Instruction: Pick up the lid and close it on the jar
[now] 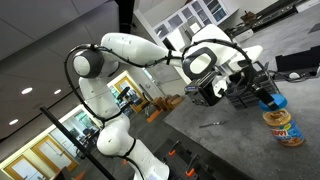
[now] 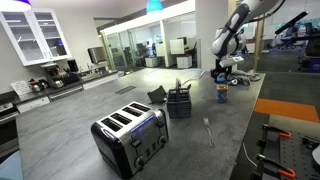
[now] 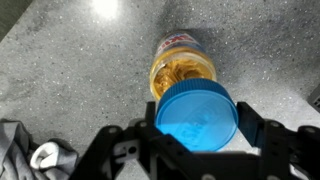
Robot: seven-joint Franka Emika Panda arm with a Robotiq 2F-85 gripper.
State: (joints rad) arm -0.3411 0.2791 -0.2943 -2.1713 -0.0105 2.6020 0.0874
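Next, my gripper lowers, seats the blue lid over the jar's opening [image 1: 276, 116] [image 3: 182, 73] and releases, since the opening below my gripper still shows past the lid's edge.
In the wrist view my gripper [image 3: 197, 128] is shut on the round blue lid [image 3: 197, 113], one black finger on each side of it. The jar [image 3: 182, 68], with its blue-and-red label and open mouth, stands on the grey speckled counter just beyond and below the lid, partly covered by it. In an exterior view the jar [image 1: 283, 124] stands at the right with the lid [image 1: 271, 99] held just above its top by my gripper [image 1: 262, 92]. In the far exterior view the jar [image 2: 222, 94] is small under the gripper [image 2: 222, 76].
A black wire basket [image 2: 179, 102] and a toaster [image 2: 130, 137] stand on the long grey counter [image 2: 177, 127]. A small utensil [image 2: 208, 129] lies on the counter. A crumpled grey cloth [image 3: 25, 150] lies at the wrist view's lower left.
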